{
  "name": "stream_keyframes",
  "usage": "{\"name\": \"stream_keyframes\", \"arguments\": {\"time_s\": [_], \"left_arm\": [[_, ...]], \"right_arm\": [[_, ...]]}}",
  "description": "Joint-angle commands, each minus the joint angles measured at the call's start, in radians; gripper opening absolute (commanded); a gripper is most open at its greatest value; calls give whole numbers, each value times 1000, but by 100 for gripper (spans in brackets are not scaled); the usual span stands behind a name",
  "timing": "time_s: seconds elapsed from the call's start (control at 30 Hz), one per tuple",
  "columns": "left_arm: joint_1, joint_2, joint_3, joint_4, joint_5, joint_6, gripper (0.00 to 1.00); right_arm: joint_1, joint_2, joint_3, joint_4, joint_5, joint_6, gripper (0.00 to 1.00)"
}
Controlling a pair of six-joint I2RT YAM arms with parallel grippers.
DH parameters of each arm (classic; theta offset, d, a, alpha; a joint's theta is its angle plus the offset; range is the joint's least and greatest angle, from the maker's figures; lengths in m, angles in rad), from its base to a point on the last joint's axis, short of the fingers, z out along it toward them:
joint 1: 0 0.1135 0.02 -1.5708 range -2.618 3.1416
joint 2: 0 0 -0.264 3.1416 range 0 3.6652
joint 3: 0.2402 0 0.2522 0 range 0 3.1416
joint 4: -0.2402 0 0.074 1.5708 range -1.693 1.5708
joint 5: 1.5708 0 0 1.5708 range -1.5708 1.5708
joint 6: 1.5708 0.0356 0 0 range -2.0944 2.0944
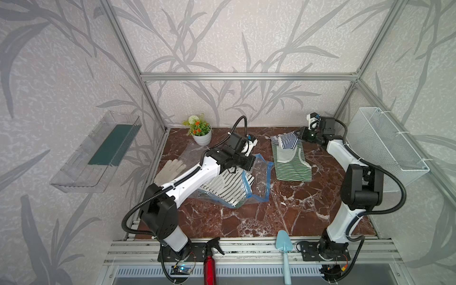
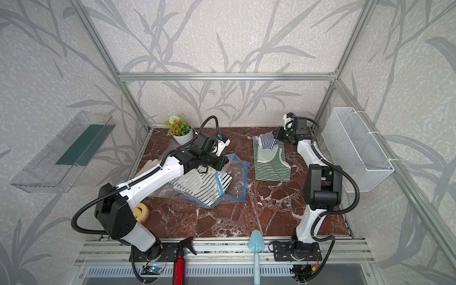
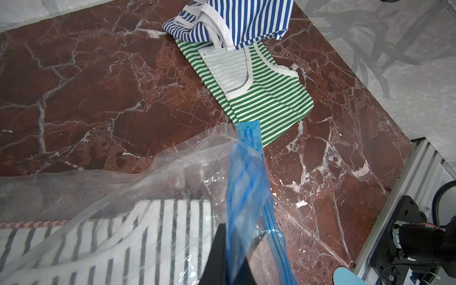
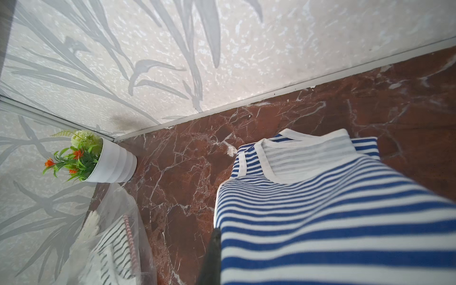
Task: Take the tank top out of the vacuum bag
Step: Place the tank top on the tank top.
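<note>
The right gripper draws back and down over the near half of the green-striped tank top point(image 1: 292, 171) next. It then releases, because the blue-striped one covers only the green-striped one's far end.
The clear vacuum bag point(image 1: 260, 176) point(image 2: 235, 177) lies left of centre on the marble table. My left gripper point(image 3: 233, 234) point(image 1: 243, 165) is shut on the bag's blue zip strip point(image 3: 244, 177) and holds it raised. Inside the bag lies a black-and-white striped tank top point(image 1: 227, 187) point(image 3: 148, 234). My right gripper point(image 1: 299, 134) point(image 4: 227, 249) is shut on a blue-striped tank top point(image 1: 286, 140) point(image 4: 320, 209), which hangs outside the bag at the back right. Its lower end rests on a green-striped tank top point(image 1: 292, 165) point(image 3: 266, 98) lying flat on the table.
A white flower pot point(image 1: 202, 138) stands at the back left, pale gloves point(image 1: 170, 170) lie by the left arm, and a yellow roll of tape point(image 2: 140, 212) sits near its base. A red spray bottle point(image 1: 209, 266) and blue trowel point(image 1: 283, 244) lie on the front rail. A wire basket point(image 1: 387, 148) hangs at the right.
</note>
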Motion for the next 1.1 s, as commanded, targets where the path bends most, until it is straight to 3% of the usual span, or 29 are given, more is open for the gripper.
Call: {"name": "stream_keyframes", "arguments": {"time_s": [0.0,0.3,0.73,0.97,1.07], "left_arm": [[3,-32,32,-1,10,-2,0],[2,-55,32,-11,20,-7,0],[-3,-73,30,-11,35,-15,0],[-6,-83,25,-13,40,-16,0],[-7,-91,25,-15,37,-17,0]], "right_arm": [[-4,-66,-15,-80,68,3,0],[0,-122,-79,-194,130,51,0],[16,-177,-287,-182,119,166,0],[18,-225,-409,-142,130,278,6],[19,-271,-469,-118,144,345,14]]}}
